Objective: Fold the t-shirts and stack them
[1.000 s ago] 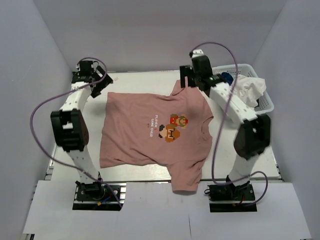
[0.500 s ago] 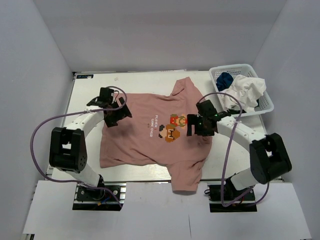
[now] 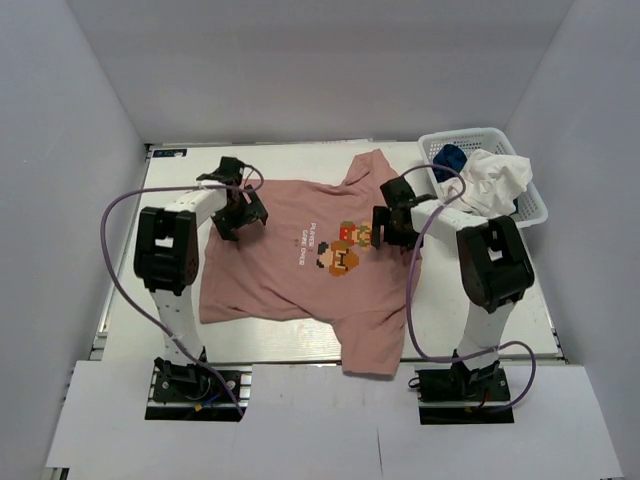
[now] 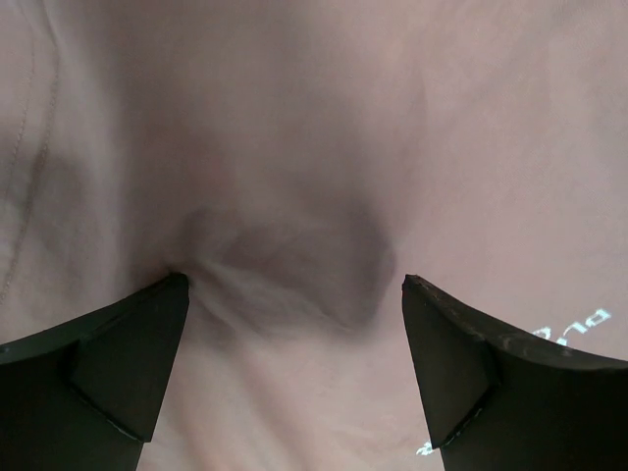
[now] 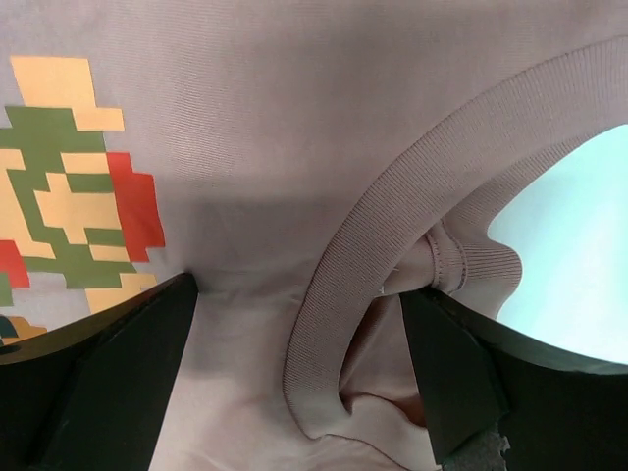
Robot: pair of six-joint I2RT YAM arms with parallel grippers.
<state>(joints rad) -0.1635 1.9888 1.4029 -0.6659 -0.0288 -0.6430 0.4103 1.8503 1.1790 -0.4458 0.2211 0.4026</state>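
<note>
My left gripper draws back and to the left in the top view next, onto the t-shirt's near hem corner, since that corner lies back of the open fingers.
The dusty-pink t-shirt (image 3: 280, 275) lies spread flat on the table, its pixel print (image 3: 340, 248) facing up and one sleeve hanging over the near edge. My left gripper (image 3: 243, 213) is open and rests on the shirt's far left part; in the left wrist view (image 4: 294, 294) its fingertips press into the pink cloth (image 4: 294, 118) with a small pucker between them. My right gripper (image 3: 390, 228) is open at the neck; in the right wrist view (image 5: 299, 294) its fingers straddle the ribbed collar (image 5: 392, 206) beside the print (image 5: 59, 196). The royal-blue shirt (image 3: 450, 158) and the white shirt (image 3: 495, 180) lie bunched in the basket.
The white mesh basket (image 3: 535, 205) stands at the table's back right corner, close behind the right arm. Grey walls enclose the table on three sides. Purple cables loop from both arms. Bare table (image 5: 569, 245) shows through the neck opening.
Both grippers have come down from the back of the table onto the shirt, the left onto its far left part and the right onto the collar. The shirt has barely moved.
</note>
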